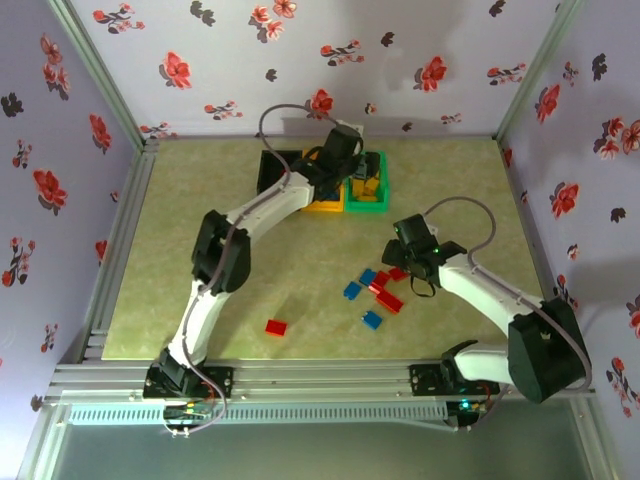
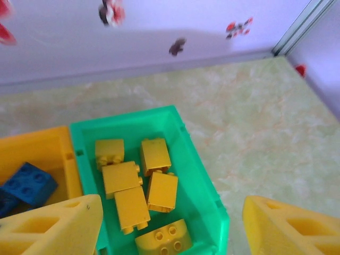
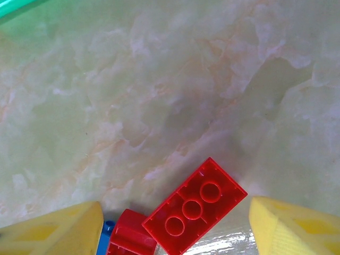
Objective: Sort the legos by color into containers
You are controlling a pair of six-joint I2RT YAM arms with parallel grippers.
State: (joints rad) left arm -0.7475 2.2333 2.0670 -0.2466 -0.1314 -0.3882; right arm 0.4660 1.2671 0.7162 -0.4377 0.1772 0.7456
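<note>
Next I will lower my right gripper around the sides of the upside-down long red brick (image 1: 399, 273) (image 3: 194, 207) and close the open fingertips on it, since it already lies below the gap between them.
Three containers stand in a row at the back: black (image 1: 271, 170), orange (image 1: 322, 204) and green (image 1: 381, 197). My left gripper (image 1: 352, 168) hangs open above the green bin (image 2: 204, 194), nothing between its fingers (image 2: 58, 228). Several yellow legos (image 2: 162, 190) lie inside that bin, and blue legos (image 2: 26, 183) lie in the orange bin (image 2: 37, 149). My right gripper (image 1: 407, 268) hovers open low over loose legos on the table. An upside-down long red brick (image 3: 194, 207) lies between its fingers (image 3: 295, 228), with a second red brick (image 3: 130, 236) beside it.
More loose bricks lie on the table: blue ones (image 1: 352, 290) (image 1: 372, 320), red ones (image 1: 390, 300) and a lone red one (image 1: 276, 327) nearer the left arm. Floral walls and metal rails enclose the table. The green bin's corner (image 3: 10, 5) shows far off in the right wrist view.
</note>
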